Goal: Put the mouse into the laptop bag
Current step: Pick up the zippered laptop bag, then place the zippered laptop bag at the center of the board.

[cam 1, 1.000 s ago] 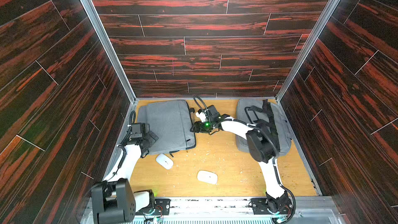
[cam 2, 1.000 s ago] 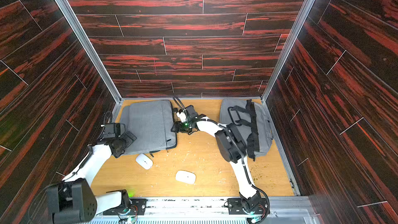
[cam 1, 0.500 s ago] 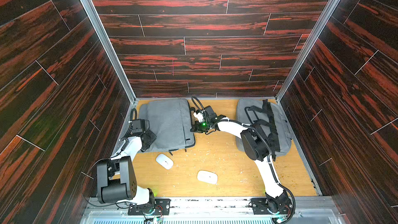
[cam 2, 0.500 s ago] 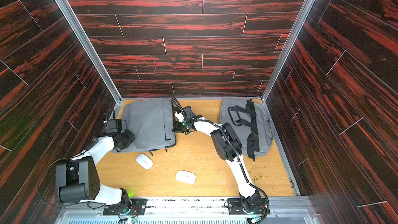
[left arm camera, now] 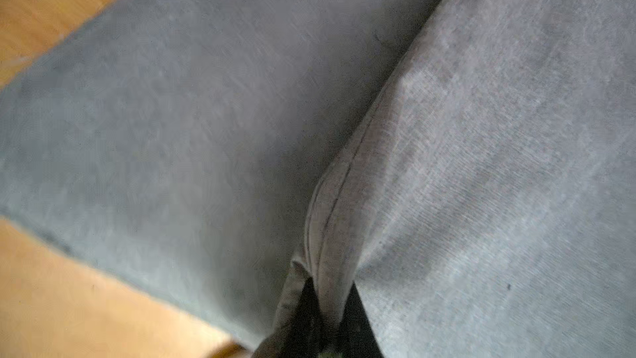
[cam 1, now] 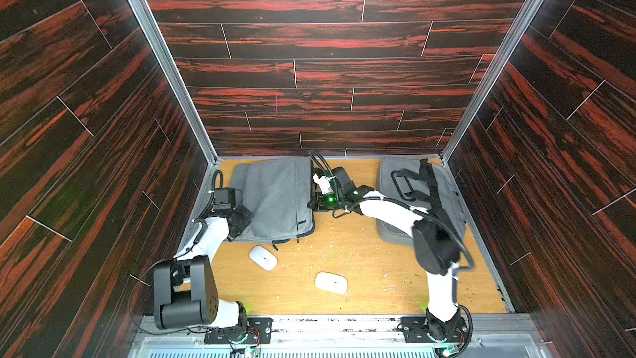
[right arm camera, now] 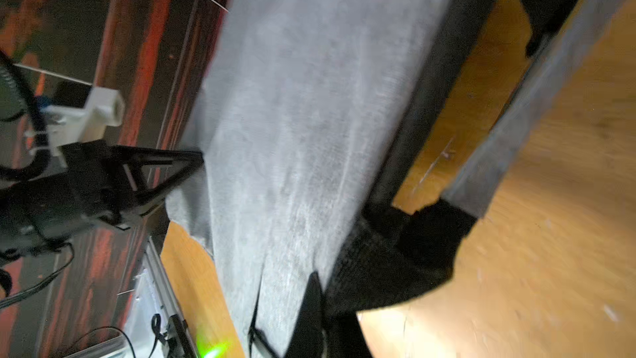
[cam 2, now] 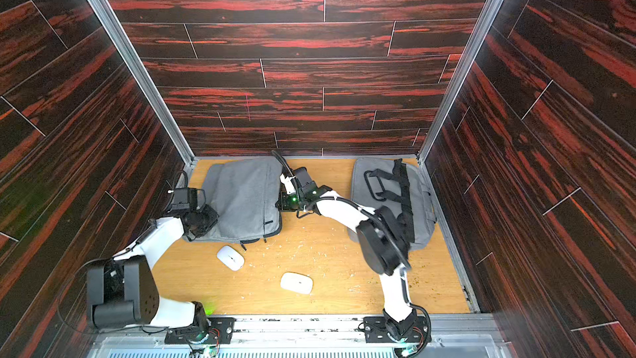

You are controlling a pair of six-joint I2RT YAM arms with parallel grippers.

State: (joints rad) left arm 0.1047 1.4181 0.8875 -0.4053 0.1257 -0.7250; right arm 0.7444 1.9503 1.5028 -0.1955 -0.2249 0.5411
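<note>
I should next lift my left gripper, carry the fold toward the second bag, then lower and release it, as bare tabletop lies across this bag from my gripper.
A grey laptop bag lies flat at the back left of the wooden table. My left gripper is shut on a pinched fold of fabric at the bag's left edge. At the bag's right edge, my right gripper is shut where the black handle patch meets the grey cloth. Two white mice lie free on the table in both top views. One mouse is just in front of the bag. The second mouse is nearer the front.
A second grey bag with black straps lies at the back right, partly under my right arm. Dark wood walls close in the table on three sides. A metal rail runs along the front.
Both grippers have shut on opposite edges of the left bag. The left gripper stayed at the bag's left edge, and the right gripper rose slightly.
</note>
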